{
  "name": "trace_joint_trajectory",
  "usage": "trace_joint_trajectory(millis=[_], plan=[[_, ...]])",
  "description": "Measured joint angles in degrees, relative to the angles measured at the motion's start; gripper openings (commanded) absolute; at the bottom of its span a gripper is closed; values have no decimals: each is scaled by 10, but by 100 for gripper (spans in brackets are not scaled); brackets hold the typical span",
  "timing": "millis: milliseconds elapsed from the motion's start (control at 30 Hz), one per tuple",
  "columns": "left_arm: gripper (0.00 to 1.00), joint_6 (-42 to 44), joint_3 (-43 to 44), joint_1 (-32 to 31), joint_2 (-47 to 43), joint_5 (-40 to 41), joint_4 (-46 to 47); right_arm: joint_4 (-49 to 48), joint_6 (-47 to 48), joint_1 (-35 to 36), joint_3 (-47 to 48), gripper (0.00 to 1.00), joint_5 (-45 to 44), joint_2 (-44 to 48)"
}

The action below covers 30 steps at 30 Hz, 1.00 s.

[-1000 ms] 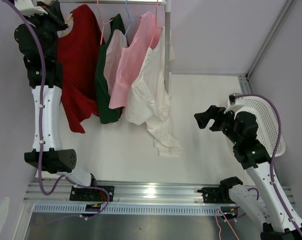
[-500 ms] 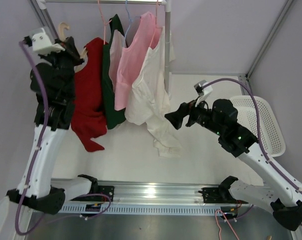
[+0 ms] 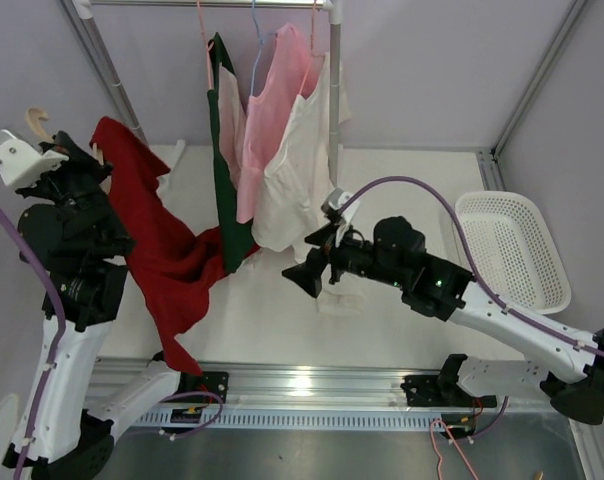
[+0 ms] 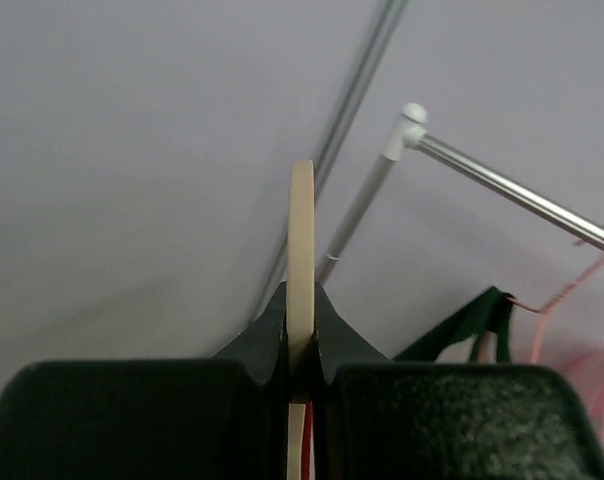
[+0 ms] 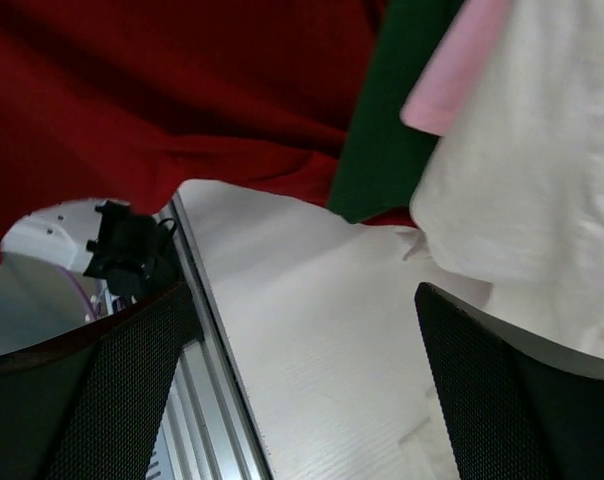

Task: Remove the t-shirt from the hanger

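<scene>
My right gripper will next move left in the top view to the red t-shirt's draped side, with open fingers around the t-shirt's fold.
A red t-shirt hangs on a cream wooden hanger that is off the rail at the far left. My left gripper is shut on the hanger, whose flat edge stands between the jaws in the left wrist view. The shirt drapes down and right toward the table. My right gripper is open and empty, low over the table just right of the shirt. The red cloth fills the upper left of the right wrist view.
A dark green, a pink and a cream garment hang from the rail. A white mesh basket sits at the right. A metal upright stands behind the left arm.
My left gripper has pulled the hanger with the red t-shirt off the rail, down and to the left. My right arm has swung left across the table toward the shirt.
</scene>
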<state>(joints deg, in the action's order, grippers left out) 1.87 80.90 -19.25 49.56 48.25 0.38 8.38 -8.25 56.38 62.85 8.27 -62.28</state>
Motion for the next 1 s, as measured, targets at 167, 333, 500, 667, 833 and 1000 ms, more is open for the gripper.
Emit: trace_joint_trajectory(millis=[167, 333, 500, 667, 833, 1000], plan=[[1, 39, -3, -1, 38, 115, 26, -28, 30, 48, 8, 99, -3, -44], [1, 73, -3, -2, 98, 182, 35, -75, 38, 47, 11, 100, 9, -72], [1, 144, -5, -8, 155, 236, 79, -152, 38, 52, 16, 100, 35, -91], [1, 204, -19, -23, 165, 262, 140, -223, 38, 58, 28, 99, 58, -125], [1, 227, -21, -24, 165, 276, 176, -256, 38, 77, 35, 99, 68, -160], [1, 236, -25, -32, 169, 281, 186, -264, 38, 89, 71, 98, 78, -196]])
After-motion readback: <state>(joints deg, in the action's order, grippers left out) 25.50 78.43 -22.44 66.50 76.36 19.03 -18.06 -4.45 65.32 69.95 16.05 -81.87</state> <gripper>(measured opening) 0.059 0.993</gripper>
